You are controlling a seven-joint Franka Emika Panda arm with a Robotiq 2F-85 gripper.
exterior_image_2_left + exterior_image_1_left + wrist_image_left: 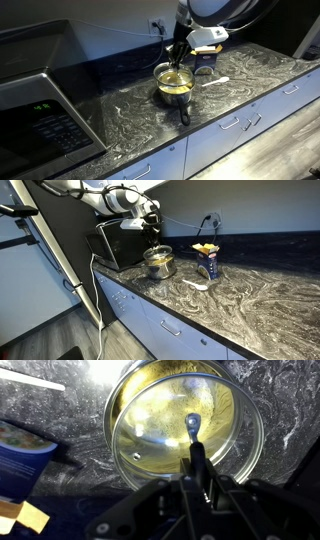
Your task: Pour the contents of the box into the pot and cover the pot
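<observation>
My gripper eases toward the blue box (205, 66) and down over the pot's opening (176, 85) next and frees the handle, as the pot's rim peeks past the lid that way.
My gripper (196, 468) is shut on the handle of the round glass lid (150, 420), which has a metal rim. The lid hangs just over the steel pot (158, 264) (175, 90). Through the glass the yellow contents (170, 405) show inside the pot. In both exterior views the gripper (152, 228) (178, 52) stands directly above the pot. The pot's dark handle (183, 113) points toward the counter's front edge. The blue box (207, 263) (205, 66) stands upright on the counter beside the pot, and in the wrist view it lies at the left edge (20, 455).
A white utensil (196, 285) (216, 80) lies on the marbled counter (250, 300) near the box. A dark microwave (40, 115) (115, 242) stands close to the pot. A wall outlet with a cable (213, 220) is behind the box. Drawers (240, 125) run below the counter edge.
</observation>
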